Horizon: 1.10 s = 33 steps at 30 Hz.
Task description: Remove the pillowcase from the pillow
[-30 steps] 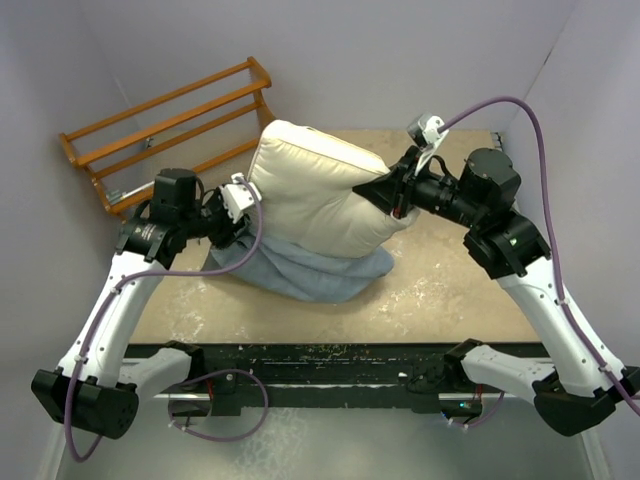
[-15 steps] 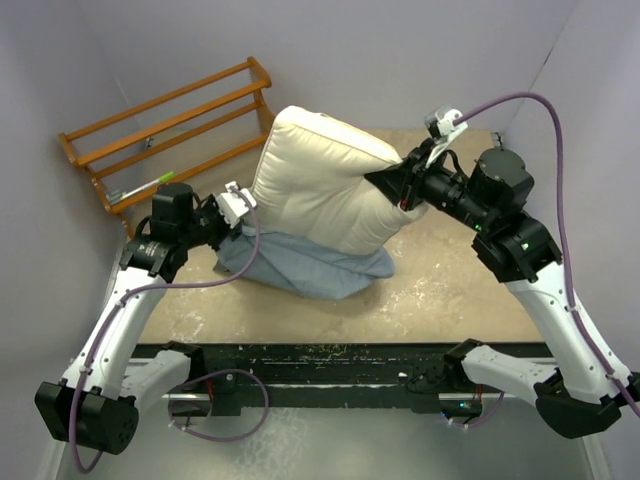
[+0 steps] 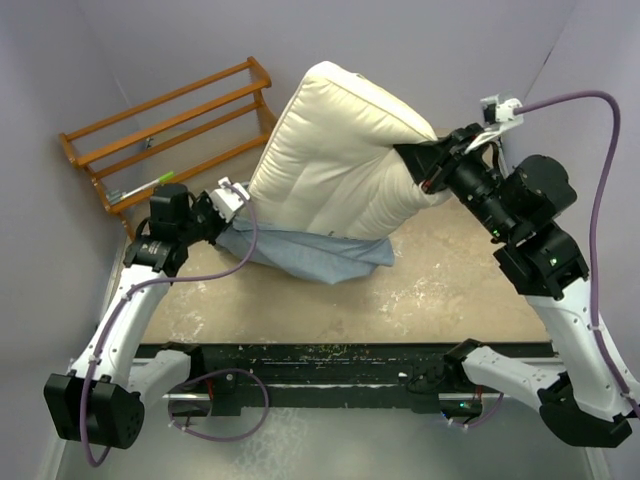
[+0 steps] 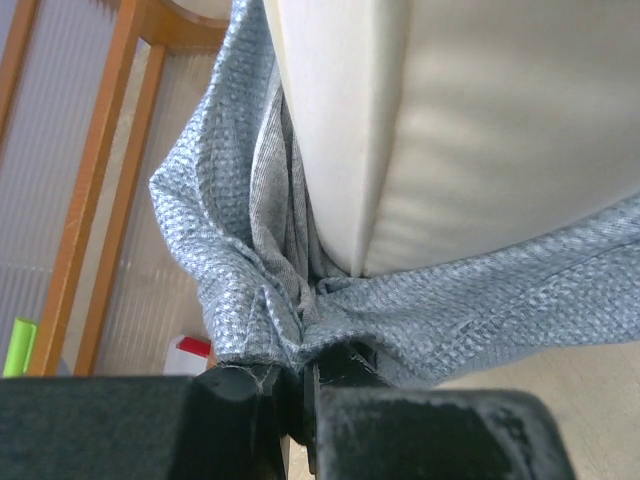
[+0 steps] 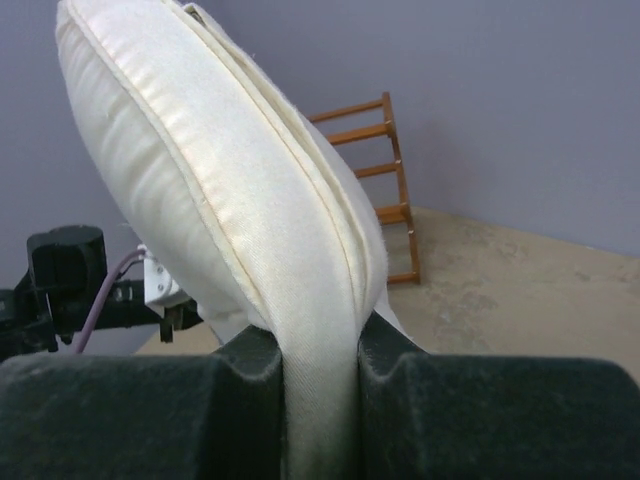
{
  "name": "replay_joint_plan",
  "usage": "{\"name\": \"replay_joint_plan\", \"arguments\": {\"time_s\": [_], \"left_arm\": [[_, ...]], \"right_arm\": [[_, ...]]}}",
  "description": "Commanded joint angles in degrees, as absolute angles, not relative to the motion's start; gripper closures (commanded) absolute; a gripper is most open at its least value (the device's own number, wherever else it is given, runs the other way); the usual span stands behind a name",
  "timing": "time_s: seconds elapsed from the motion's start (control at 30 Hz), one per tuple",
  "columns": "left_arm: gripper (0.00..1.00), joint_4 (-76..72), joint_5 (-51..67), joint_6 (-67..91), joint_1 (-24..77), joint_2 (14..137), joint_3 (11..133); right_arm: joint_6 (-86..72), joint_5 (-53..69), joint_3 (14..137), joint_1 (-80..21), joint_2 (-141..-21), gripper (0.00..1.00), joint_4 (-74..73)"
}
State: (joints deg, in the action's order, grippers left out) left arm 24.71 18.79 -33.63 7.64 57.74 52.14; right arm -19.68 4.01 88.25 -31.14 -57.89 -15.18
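Observation:
I will lift my right gripper up, as the pillow's lower edge is still inside the pillowcase. Then I will lower the pillow and let it go partly over the pillowcase.
The cream pillow (image 3: pixel 335 155) is lifted and tilted up toward the back, its lower edge still inside the blue-grey pillowcase (image 3: pixel 310 255), which lies bunched on the table below it. My right gripper (image 3: pixel 425 170) is shut on the pillow's right edge; the cream fabric (image 5: pixel 320 400) is pinched between its fingers. My left gripper (image 3: pixel 228 205) is shut on the pillowcase's left corner; bunched grey weave (image 4: pixel 270 320) sits at its jaws, with the pillow's edge (image 4: pixel 450 150) just above.
A wooden rack (image 3: pixel 165 125) stands at the back left, close behind my left arm, and shows in the right wrist view (image 5: pixel 375 170). A green pen (image 3: pixel 140 188) lies by it. Grey walls enclose the table (image 3: pixel 450 290) on three sides.
My right gripper has raised the pillow up and to the right, drawing more of it out of the pillowcase. My left gripper has come down a little and shut on the case, which has stretched flatter.

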Motion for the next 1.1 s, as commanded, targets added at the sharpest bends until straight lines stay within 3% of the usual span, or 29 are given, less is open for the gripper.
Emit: {"name": "replay_joint_plan", "arguments": {"time_s": [0.0,0.67,0.93,1.03,1.07], "left_arm": [[1.00,26.90,12.06,-33.91,6.16,57.91,48.82],[1.00,28.58,8.94,-36.73,5.89,57.32,46.49],[1.00,34.06,17.36,-29.18,6.91,60.11,63.28],[1.00,37.69,15.87,-24.84,12.72,65.04,70.37],[0.96,37.46,13.75,-23.48,15.49,66.98,71.44]], "right_arm": [[-22.98,-16.25,93.42,-30.14,-50.50,1.00,18.91],[-17.59,-29.55,97.27,-30.48,-48.91,1.00,17.31],[-17.29,-27.56,91.56,-30.49,-51.41,1.00,10.78],[-16.95,-24.09,91.08,-30.50,-53.61,1.00,8.08],[-16.41,-23.19,91.28,-30.50,-54.47,1.00,6.95]]}}
